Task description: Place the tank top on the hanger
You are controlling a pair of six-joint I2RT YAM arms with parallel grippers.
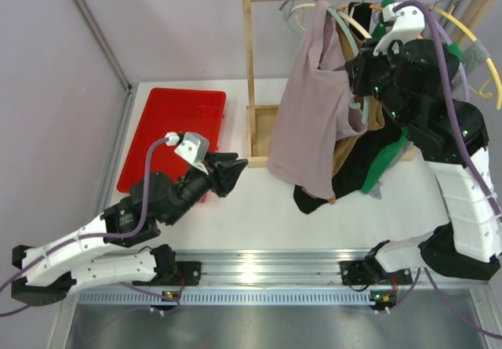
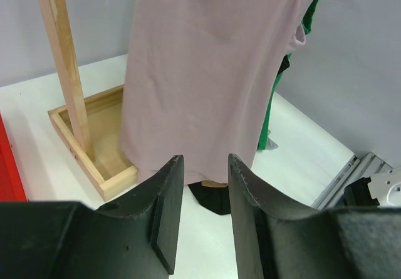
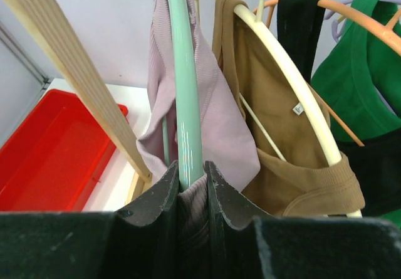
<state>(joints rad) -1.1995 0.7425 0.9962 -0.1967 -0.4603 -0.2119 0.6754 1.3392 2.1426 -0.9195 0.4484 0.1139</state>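
Note:
The robot will next move its right gripper with the hanger's arm toward the wooden rack post (image 1: 250,63) (image 3: 94,94), then open its right gripper.
The pale mauve tank top (image 1: 314,114) hangs from the rack, draped over the mint-green hanger (image 1: 345,29). In the right wrist view my right gripper (image 3: 191,166) is shut on the hanger's arm (image 3: 187,91), with a fold of the tank top (image 3: 219,122) pinched between the fingers below it. From above, the right gripper (image 1: 354,70) sits at the top's right shoulder. My left gripper (image 1: 232,169) is open and empty, raised well above the table, left of the top's hem. In the left wrist view (image 2: 205,160) the top (image 2: 213,72) hangs just ahead of it, apart from the fingers.
A wooden rack post (image 1: 251,74) and its box base (image 2: 94,147) stand behind and left of the top. A red tray (image 1: 176,125) lies at the left. A brown top on a cream hanger (image 3: 276,103), a green garment (image 3: 363,59) and a black one (image 3: 301,28) hang beside it.

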